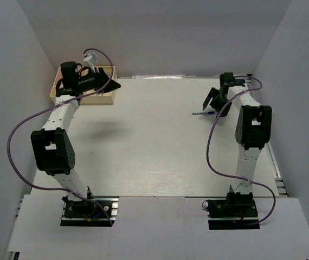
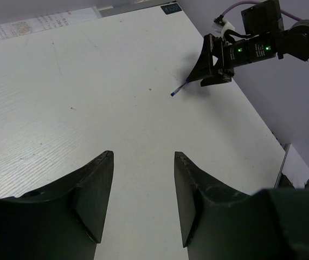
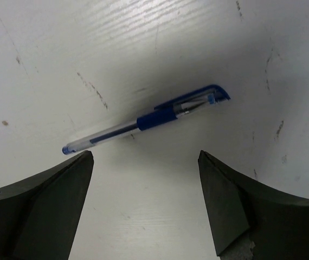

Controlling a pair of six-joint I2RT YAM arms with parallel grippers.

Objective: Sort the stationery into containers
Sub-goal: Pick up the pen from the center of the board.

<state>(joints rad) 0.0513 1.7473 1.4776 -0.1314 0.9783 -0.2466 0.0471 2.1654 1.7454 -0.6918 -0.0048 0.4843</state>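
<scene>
I need to move my right gripper down and over toward the blue pen's clip end [image 1: 214,112] [image 3: 191,103] next.
A blue pen [image 3: 143,122] with a clear barrel lies flat on the white table. It shows in the top view [image 1: 203,113] at the far right and in the left wrist view [image 2: 179,88]. My right gripper [image 3: 145,160] is open and empty, just above the table, with the pen a little beyond its fingertips. In the top view the right gripper [image 1: 215,103] is right beside the pen. My left gripper [image 2: 142,157] is open and empty, held above the table. In the top view the left gripper [image 1: 111,84] sits by the cream tray [image 1: 101,98] at the far left; the arm hides most of the tray and its contents.
White walls close in the table on the left, back and right. Purple cables loop from both arms. The right arm [image 2: 263,46] shows in the left wrist view at the far edge of the table.
</scene>
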